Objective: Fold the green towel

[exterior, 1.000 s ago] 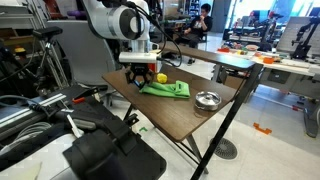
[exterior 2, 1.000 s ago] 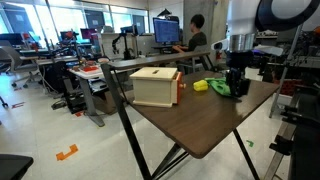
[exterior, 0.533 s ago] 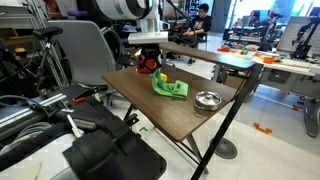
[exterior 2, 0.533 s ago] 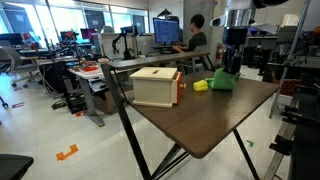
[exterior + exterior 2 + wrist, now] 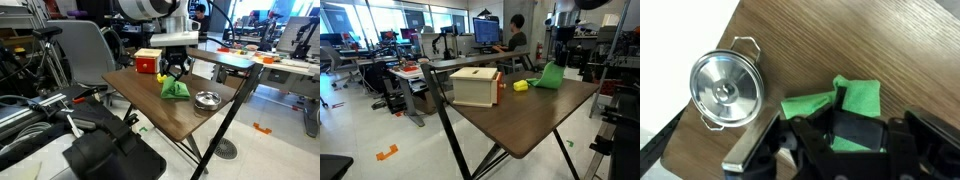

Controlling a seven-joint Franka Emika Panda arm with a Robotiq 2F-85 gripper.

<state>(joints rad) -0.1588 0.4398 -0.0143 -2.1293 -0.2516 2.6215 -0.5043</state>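
Note:
The robot's gripper will lower toward the metal bowl, onto the tabletop beside it, and let go of the green towel (image 5: 177, 90) there, because the held part still hangs above the table.
The green towel (image 5: 177, 90) lies on the brown table (image 5: 150, 100), one part pulled up into a peak. My gripper (image 5: 176, 71) is shut on that raised part and holds it above the table. In an exterior view the green towel (image 5: 549, 77) hangs as a slanted flap under the gripper (image 5: 557, 62). In the wrist view the green towel (image 5: 840, 100) shows folded lobes on the wood, with more green cloth between the jaws of the gripper (image 5: 836, 136).
A round metal pot (image 5: 207, 99) with handles stands close beside the towel and also shows in the wrist view (image 5: 727, 90). A small yellow object (image 5: 520, 86) and a wooden box (image 5: 475, 86) sit on the table. Desks, chairs and a seated person lie beyond.
My gripper has carried the towel's gripped edge sideways across the table toward the metal pot. The towel has gone from flat to pulled up in a peak.

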